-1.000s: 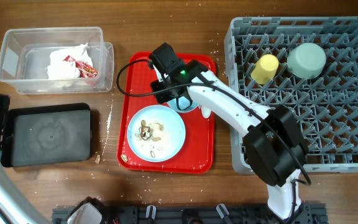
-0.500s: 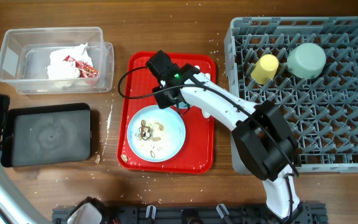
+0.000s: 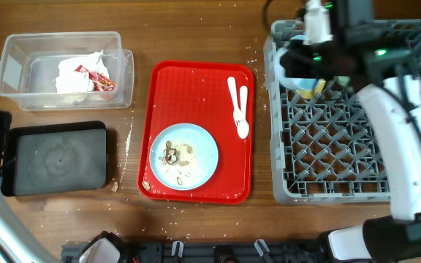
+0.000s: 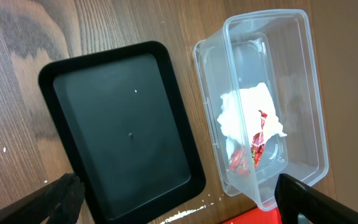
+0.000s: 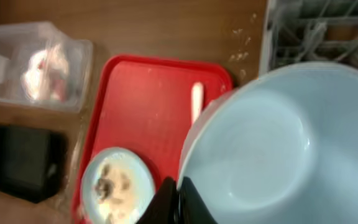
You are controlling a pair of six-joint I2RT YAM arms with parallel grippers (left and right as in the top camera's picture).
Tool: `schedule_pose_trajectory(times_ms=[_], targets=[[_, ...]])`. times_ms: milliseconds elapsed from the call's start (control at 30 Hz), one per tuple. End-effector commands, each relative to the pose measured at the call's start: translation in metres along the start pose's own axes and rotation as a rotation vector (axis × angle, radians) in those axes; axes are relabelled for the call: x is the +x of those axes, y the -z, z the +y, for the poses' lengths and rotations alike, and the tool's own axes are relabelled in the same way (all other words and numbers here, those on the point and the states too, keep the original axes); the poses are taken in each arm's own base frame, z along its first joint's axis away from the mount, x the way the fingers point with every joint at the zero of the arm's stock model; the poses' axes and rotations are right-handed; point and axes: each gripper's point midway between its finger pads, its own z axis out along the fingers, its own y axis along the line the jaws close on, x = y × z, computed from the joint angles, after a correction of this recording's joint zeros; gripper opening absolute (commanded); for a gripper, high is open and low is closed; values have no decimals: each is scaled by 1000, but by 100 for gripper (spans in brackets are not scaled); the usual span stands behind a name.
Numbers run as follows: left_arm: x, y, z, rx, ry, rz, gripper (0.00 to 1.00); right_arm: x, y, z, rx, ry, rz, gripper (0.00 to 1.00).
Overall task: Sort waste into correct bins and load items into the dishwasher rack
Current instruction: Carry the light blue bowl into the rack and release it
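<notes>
The rack's pegs are below my right gripper, to the right in the overhead view. I will turn it across and down onto the rack's wires by the yellow cup and let go.
My right gripper (image 5: 178,200) is shut on the rim of the light blue bowl (image 5: 284,143) and holds it above the far left corner of the grey dishwasher rack (image 3: 342,153); in the overhead view the gripper (image 3: 295,63) hides the pale green bowl and most of the yellow cup (image 3: 315,88). The light blue plate (image 3: 203,157) with brown food scraps (image 3: 172,153) lies on the red tray (image 3: 196,88), with the white spoon (image 3: 243,117) and fork (image 3: 232,93) beside it. The napkin (image 4: 241,112) and red wrapper (image 4: 257,143) lie in the clear tub (image 4: 303,93). My left gripper (image 4: 179,211) is open above the black tray (image 4: 123,124).
The clear tub (image 3: 13,66) and black tray (image 3: 57,157) sit at the left of the wooden table, the red tray in the middle, the rack at the right. White crumbs (image 3: 126,139) are scattered between the black tray and the red tray.
My right gripper has lifted the light blue bowl off the red tray and carried it right, over the rack. The spoon and fork are now uncovered. The left arm has not moved.
</notes>
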Motion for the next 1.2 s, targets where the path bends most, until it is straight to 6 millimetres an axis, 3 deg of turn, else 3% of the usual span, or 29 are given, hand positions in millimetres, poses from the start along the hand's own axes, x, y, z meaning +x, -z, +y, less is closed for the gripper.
schedule_pose_trajectory(times_ms=[0,100,167,333,433,567,667,733,900,1033,1167], targets=[[0,0,1,1,9,3,100,-5,26,-24,-224,-45,-25,4],[0,0,1,1,9,3,100,-9,50,-69,-305,-125,-107,4],[0,0,1,1,9,3,100,-1,57,-100,-343,-188,-149,5],[0,0,1,1,9,3,100,31,17,-119,-482,-269,-121,4],[0,0,1,1,9,3,100,37,0,-124,-542,-316,-100,4],[0,0,1,1,9,3,100,43,-11,-143,-520,-374,-72,4],[0,0,1,1,9,3,100,58,-23,-166,-412,-433,-13,4],[0,0,1,1,9,3,100,60,-22,-172,-388,-467,-6,4],[0,0,1,1,9,3,100,81,-23,-211,-195,-577,49,5],[0,0,1,1,9,3,100,85,-16,-229,-124,-623,39,19],[0,-1,1,1,9,3,100,73,15,-235,-58,-664,-52,32]])
